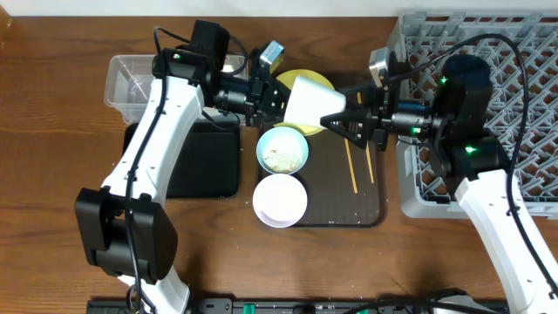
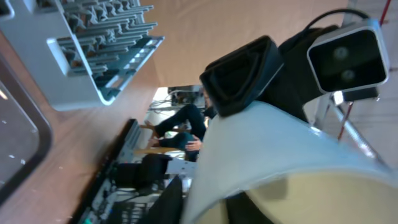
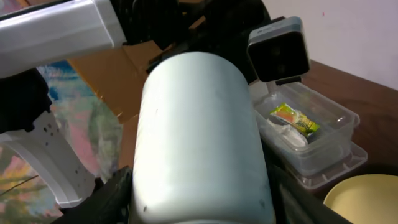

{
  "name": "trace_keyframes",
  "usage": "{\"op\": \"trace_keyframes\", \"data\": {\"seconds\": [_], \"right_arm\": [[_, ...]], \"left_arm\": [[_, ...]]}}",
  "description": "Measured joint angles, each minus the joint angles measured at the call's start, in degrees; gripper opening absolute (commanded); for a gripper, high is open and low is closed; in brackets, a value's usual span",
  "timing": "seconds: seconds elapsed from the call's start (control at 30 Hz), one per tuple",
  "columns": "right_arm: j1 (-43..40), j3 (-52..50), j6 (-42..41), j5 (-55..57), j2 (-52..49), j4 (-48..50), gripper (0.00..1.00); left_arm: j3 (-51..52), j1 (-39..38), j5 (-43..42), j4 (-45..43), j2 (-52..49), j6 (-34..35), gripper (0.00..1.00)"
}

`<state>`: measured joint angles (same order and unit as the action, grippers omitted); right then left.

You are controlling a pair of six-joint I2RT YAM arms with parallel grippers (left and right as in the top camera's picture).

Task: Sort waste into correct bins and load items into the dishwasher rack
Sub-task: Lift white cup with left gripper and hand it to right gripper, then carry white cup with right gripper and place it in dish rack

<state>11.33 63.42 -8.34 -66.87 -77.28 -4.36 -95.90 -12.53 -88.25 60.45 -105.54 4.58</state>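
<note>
The cup [image 1: 305,98] should be turned with its opening down in my right gripper next. Then it should go down into the empty near corner of the grey dishwasher rack, by the tray.
The small white cup [image 1: 305,98] hangs on its side in the air between both grippers, above the round yellow plate [image 1: 324,81]. My left gripper [image 1: 277,98] is shut on the cup's rim [image 2: 261,155], one finger inside and one outside [image 2: 211,199]. My right gripper [image 1: 336,120] is closed round the cup's base [image 3: 199,124], with a finger on each side [image 3: 199,202]. The light blue bowl [image 1: 261,155] holds rice scraps. The white bowl [image 1: 280,201] and chopsticks [image 1: 351,166] lie on the brown tray [image 1: 366,214].
The grey dishwasher rack [image 1: 523,52] stands at the right, and shows in the left wrist view [image 2: 99,43]. The clear tub [image 1: 118,74] at far left holds the green-and-yellow wrapper [image 3: 295,118] and white paper. The black tray [image 1: 205,161] lies in front of it.
</note>
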Motion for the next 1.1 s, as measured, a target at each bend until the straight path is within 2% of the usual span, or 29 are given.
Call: {"op": "trace_keyframes", "data": {"seconds": [0.1,0.2,0.33,0.4,0.6,0.83,1.1], "right_arm": [[-0.3,0.0,-0.1,0.1,-0.3,0.7,0.46],[-1.9,0.0,-0.9,1.1,-0.3,0.0,0.46],[-6.9,0.1,-2.3,2.8,0.5,-5.9,0.48],[-9.7,0.1,-2.6,7.4,1.1,-9.5,0.49],[-17.8,1.6,-3.2,21.9,2.9,-27.3,0.45],[-18.3,12.2,-1.8,44.8,4.7,-51.5,0.47],[-18.3,14.1,-1.7,63.2,4.9,-67.0,0.49]], "left_arm": [[0.0,0.0,-0.1,-0.7,0.0,0.0,0.48],[0.0,0.0,-0.1,-1.8,0.0,0.2,0.49],[0.0,0.4,2.5,-5.9,0.0,0.1,0.49],[0.0,0.5,4.5,-7.1,0.0,0.1,0.49],[0.0,-0.3,18.6,-7.9,0.0,0.3,0.49],[0.0,-2.3,35.2,-7.3,0.0,0.3,0.49],[0.0,-6.2,52.3,-3.9,0.0,0.3,0.49]]}}
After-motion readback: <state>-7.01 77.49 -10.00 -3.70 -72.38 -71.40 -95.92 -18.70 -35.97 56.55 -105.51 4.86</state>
